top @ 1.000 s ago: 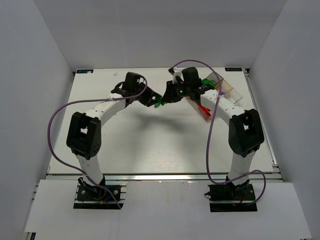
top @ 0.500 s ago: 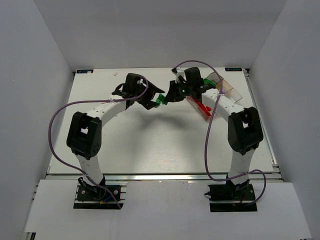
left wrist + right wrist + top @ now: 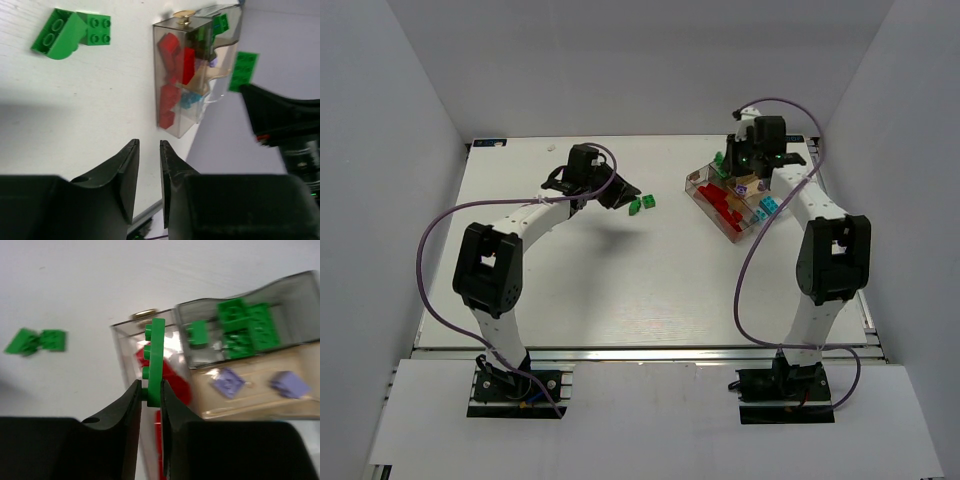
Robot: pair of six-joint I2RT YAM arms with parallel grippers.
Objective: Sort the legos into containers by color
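The plate [image 3: 156, 360] matches the green legos' section [image 3: 289, 320] in color, so my right gripper will next go to the right in the wrist view and come down over that section to let go of the plate.
My right gripper [image 3: 151, 385] is shut on a thin green lego plate [image 3: 156, 360], held on edge above the clear smoky tray [image 3: 300, 280]. The top view shows this gripper [image 3: 734, 165] over the tray's far end [image 3: 700, 181]. The tray holds green legos [image 3: 245, 327], pale purple ones [image 3: 227, 382], red ones [image 3: 172, 377] and cyan ones [image 3: 767, 207]. Two joined green legos [image 3: 641, 204] lie on the table, and show in the left wrist view [image 3: 65, 32]. My left gripper [image 3: 624, 192] is just left of them, empty, its jaws only a little apart [image 3: 149, 142].
The white table [image 3: 620, 280] has white walls on three sides. A small brass knob [image 3: 184, 15] sits at the tray's left corner. The tray lies at an angle near the table's back right. Purple cables loop from both arms.
My right gripper has swung right from the table's middle to above the tray, carrying the green plate. The green legos now lie on the table, apart from my left gripper.
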